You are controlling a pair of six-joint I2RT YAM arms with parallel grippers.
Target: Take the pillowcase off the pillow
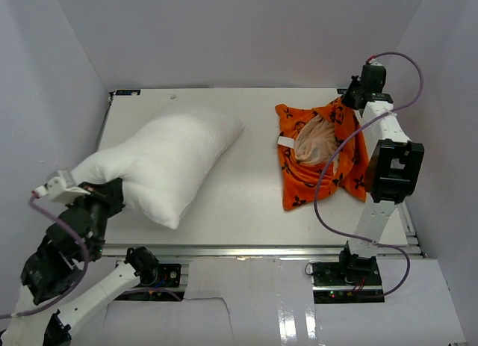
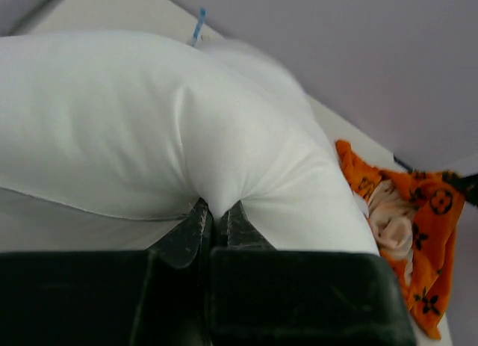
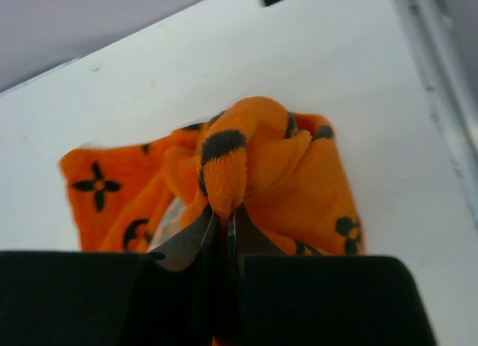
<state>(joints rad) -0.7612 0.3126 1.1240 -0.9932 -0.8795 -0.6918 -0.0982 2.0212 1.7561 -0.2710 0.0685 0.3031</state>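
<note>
The left gripper moves down and toward the right in the top view next. It then releases the pillow (image 1: 168, 163), since open tabletop lies below the gripper on that side.
The white pillow (image 1: 168, 163) lies bare on the left half of the table, slanting from near left to far middle. My left gripper (image 1: 101, 193) is shut on its near left corner; in the left wrist view the pillow (image 2: 149, 122) bulges out from between the closed fingers (image 2: 196, 230). The orange pillowcase (image 1: 321, 155) lies crumpled on the right, cream lining showing, apart from the pillow. My right gripper (image 1: 347, 99) is shut on its far right edge; the right wrist view shows a fold of the pillowcase (image 3: 231, 163) pinched between the fingers (image 3: 190, 241).
The white table (image 1: 246, 204) is enclosed by pale walls on the left, back and right. A metal rail (image 1: 261, 249) runs along its near edge. A purple cable (image 1: 328, 196) hangs from the right arm over the pillowcase's near part.
</note>
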